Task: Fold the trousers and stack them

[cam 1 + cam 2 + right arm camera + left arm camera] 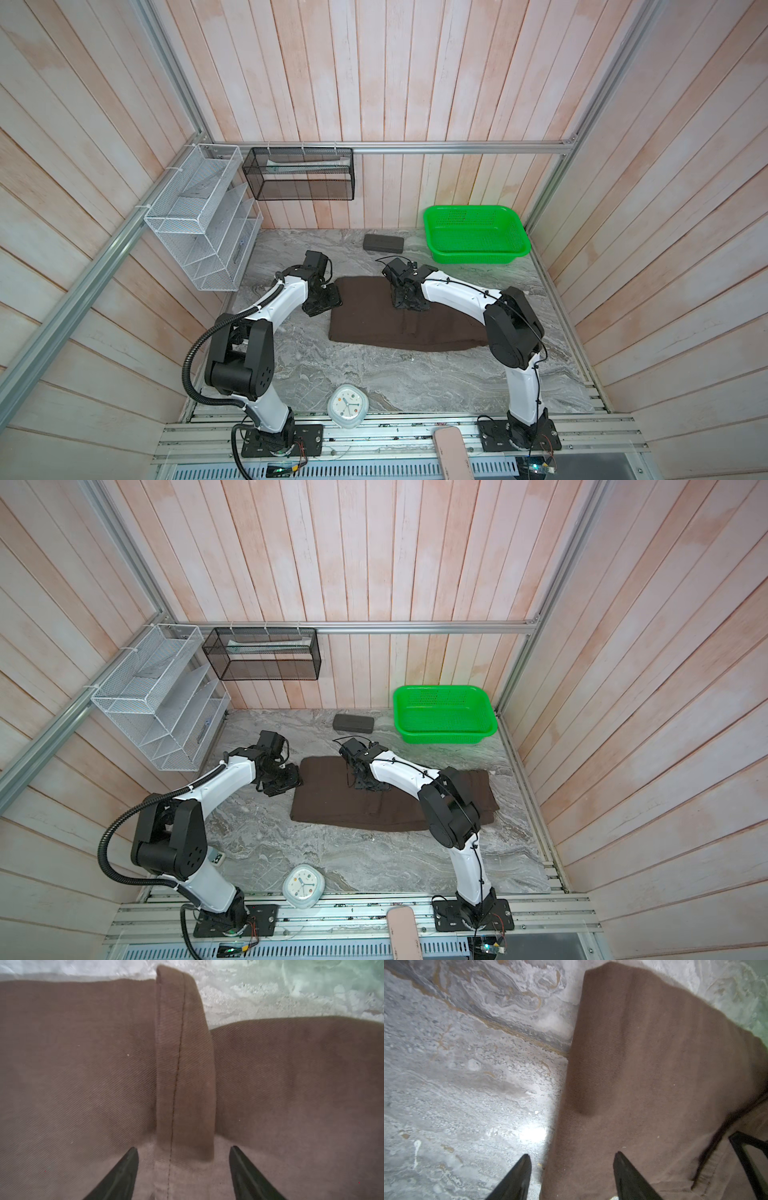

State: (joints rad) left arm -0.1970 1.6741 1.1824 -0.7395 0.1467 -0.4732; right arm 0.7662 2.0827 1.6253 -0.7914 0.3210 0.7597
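Observation:
My left gripper has one finger hanging over bare marble and the other over cloth, so next it should go down astride the folded short edge of the trousers (555, 1166) and close.
The dark brown trousers (365, 316) (328, 796) lie folded into a flat oblong in the middle of the marble table (374, 382). My left gripper (322, 301) (282, 781) hangs low at their left edge. In the left wrist view it (572, 1154) is open, one fingertip over bare marble and one over the cloth (654, 1064). My right gripper (409, 301) (370, 783) is down over the middle of the trousers near their far edge. In the right wrist view it (184, 1147) is open, its fingertips either side of a stitched hem band (182, 1064). Nothing is held.
A green basket (476, 235) stands at the back right, with a small dark grey case (383, 243) to its left. A white wire rack (203, 220) and a black mesh shelf (299, 174) hang on the walls. A pale clock (347, 405) lies at the front edge.

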